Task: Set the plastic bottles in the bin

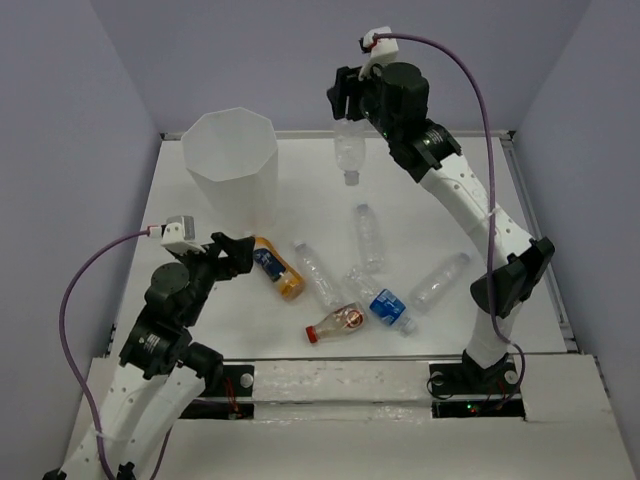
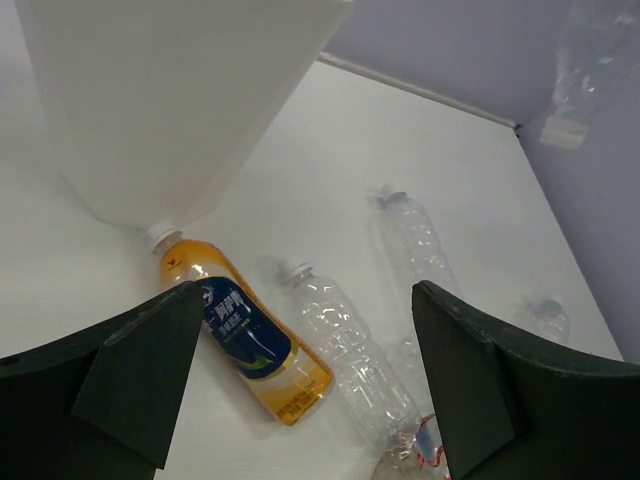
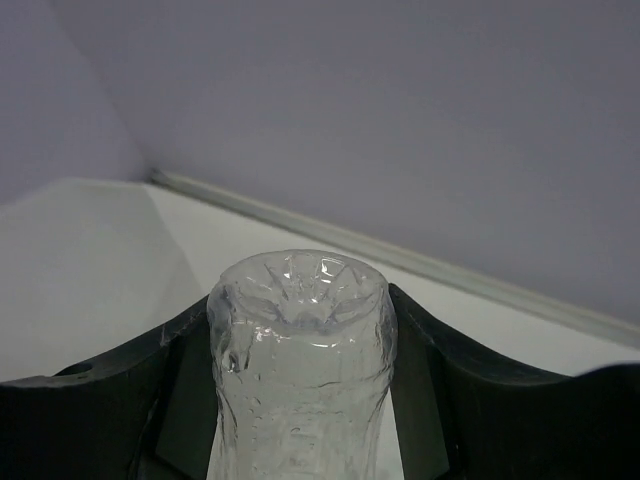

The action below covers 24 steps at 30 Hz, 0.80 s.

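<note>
I should next carry the hanging bottle with my right gripper to its left in the top view, over the bin's opening [image 1: 230, 146], then release it.
The white faceted bin [image 1: 232, 160] stands at the back left; its wall fills the upper left of the left wrist view [image 2: 180, 100]. My right gripper [image 1: 350, 105] is shut on a clear bottle [image 1: 347, 152] that hangs cap down, high above the table, to the right of the bin. In the right wrist view the bottle's base [image 3: 300, 350] sits between the fingers. My left gripper [image 1: 232, 252] is open and empty above the orange bottle [image 1: 277, 268], also seen in the left wrist view [image 2: 245, 335] with its cap at the bin's foot.
Clear bottles lie mid-table [image 1: 318, 272], [image 1: 369, 236], [image 1: 439, 281]. A red-capped bottle [image 1: 336, 322] and a blue-labelled bottle [image 1: 390, 309] lie near the front. A raised rim [image 1: 400, 133] edges the back of the table.
</note>
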{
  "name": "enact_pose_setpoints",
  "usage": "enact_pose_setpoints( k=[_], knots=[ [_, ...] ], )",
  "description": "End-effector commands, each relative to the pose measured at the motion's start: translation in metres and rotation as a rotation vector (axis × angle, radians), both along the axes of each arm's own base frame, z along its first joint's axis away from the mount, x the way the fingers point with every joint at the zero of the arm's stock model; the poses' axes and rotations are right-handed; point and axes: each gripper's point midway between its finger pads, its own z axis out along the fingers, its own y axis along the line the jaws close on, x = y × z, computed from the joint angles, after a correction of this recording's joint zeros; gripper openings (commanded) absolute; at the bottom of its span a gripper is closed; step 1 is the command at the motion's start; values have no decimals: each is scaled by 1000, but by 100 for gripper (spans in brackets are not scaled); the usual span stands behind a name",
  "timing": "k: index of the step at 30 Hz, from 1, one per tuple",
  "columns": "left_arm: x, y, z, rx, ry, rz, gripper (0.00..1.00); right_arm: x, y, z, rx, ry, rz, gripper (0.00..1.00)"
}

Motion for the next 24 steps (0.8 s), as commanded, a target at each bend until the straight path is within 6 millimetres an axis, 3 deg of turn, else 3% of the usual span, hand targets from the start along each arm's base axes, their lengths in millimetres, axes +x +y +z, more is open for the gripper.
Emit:
enact_pose_setpoints(
  k=[1,3,5,6,11,14,15,16,17,18,20,23,24],
  knots=[
    [12,16,-4,-18,65,136,94,-32,58,135,283,-361,128,33],
    [15,13,-10,-18,98,131,93,-44,75,166,385,-456,175,33],
    [18,3,-21,-39,151,109,93,-47,89,180,466,-500,216,32],
    [18,-3,-29,-47,179,80,93,-55,93,197,524,-563,240,31],
    [25,-7,-49,-64,268,112,98,-62,122,218,668,-750,350,29],
    [25,-12,-57,-94,293,104,99,-52,149,209,648,-810,401,29],
    [25,-14,-65,-112,317,107,99,-30,177,169,612,-770,438,29],
    [26,-18,-69,-124,329,97,99,-43,171,191,651,-836,460,29],
    [27,-19,-74,-131,340,96,99,-43,181,182,658,-827,475,29],
    [26,-20,-85,-141,368,102,99,-33,190,160,646,-796,476,30],
    [30,-22,-95,-148,390,110,99,-26,196,140,636,-751,478,30],
    [36,-24,-106,-169,404,127,99,-20,209,113,590,-691,506,45],
    [40,-25,-107,-179,394,133,99,-18,214,106,565,-664,520,68]
  ],
)
